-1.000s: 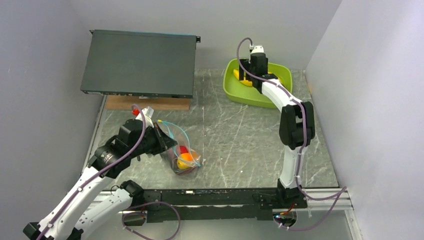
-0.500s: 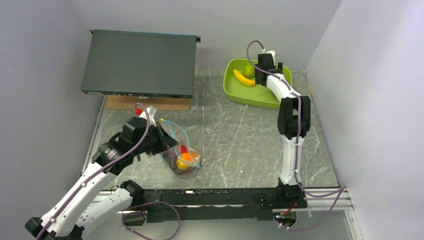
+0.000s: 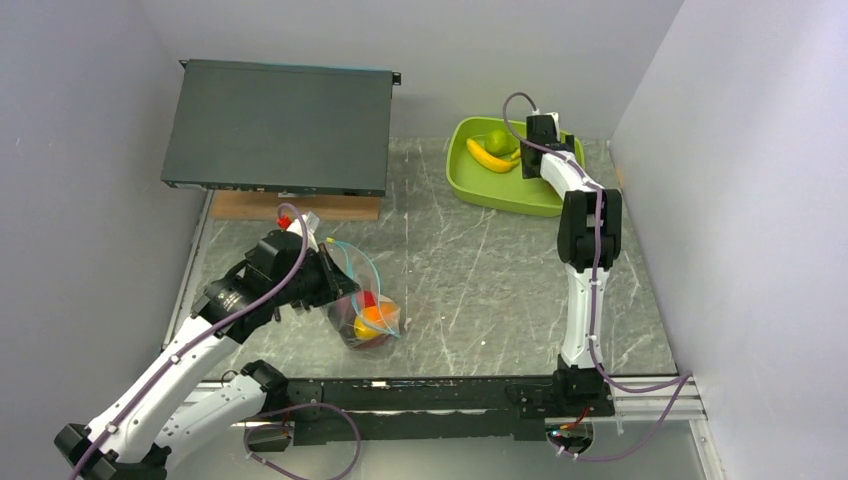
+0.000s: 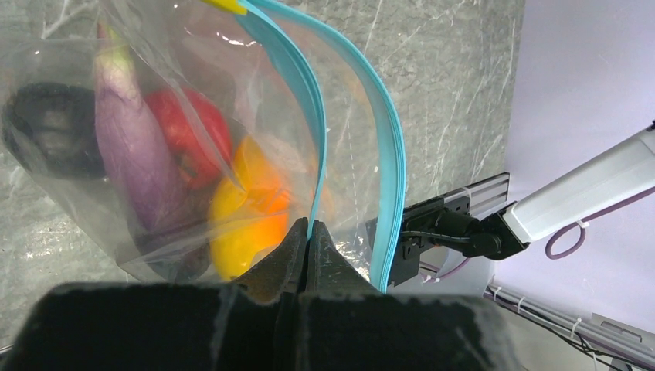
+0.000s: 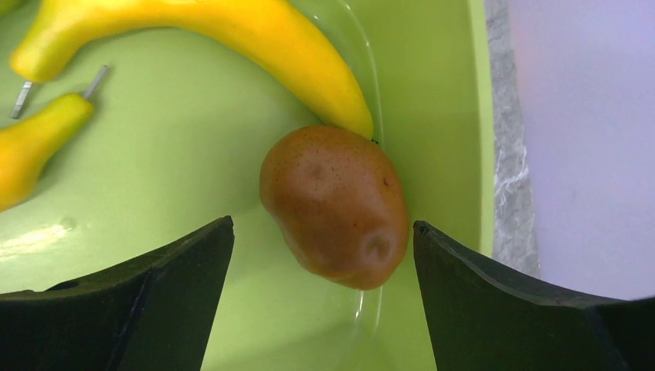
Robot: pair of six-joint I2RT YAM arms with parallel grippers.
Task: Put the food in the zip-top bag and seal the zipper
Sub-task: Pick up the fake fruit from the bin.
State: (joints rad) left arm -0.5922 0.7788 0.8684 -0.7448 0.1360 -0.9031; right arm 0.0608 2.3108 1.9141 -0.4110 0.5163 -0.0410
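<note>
The right gripper moves down around the brown potato (image 5: 336, 205) on the tub's bottom next and closes, since its open fingers already line up with both sides of the potato.
My left gripper (image 4: 309, 228) is shut on the teal zipper strip (image 4: 313, 116) of the clear zip-top bag (image 3: 365, 305), holding its mouth open. Inside the bag lie a purple eggplant (image 4: 127, 147), a red apple (image 4: 189, 143) and an orange piece (image 4: 243, 212). My right gripper (image 5: 324, 236) is open over the lime-green tub (image 3: 505, 190), its fingers on either side of a brown potato (image 5: 336, 205). Yellow bananas (image 5: 247, 35) and a green lime (image 3: 497, 139) also lie in the tub.
A dark flat box (image 3: 280, 125) sits on a wooden block (image 3: 295, 207) at the back left. White walls close in the back and both sides. A black rail (image 3: 430, 395) runs along the table's near edge.
My right gripper has moved right across the tub, uncovering the banana and lime, and now hangs over the potato. My left gripper has shifted slightly right, still holding the bag.
</note>
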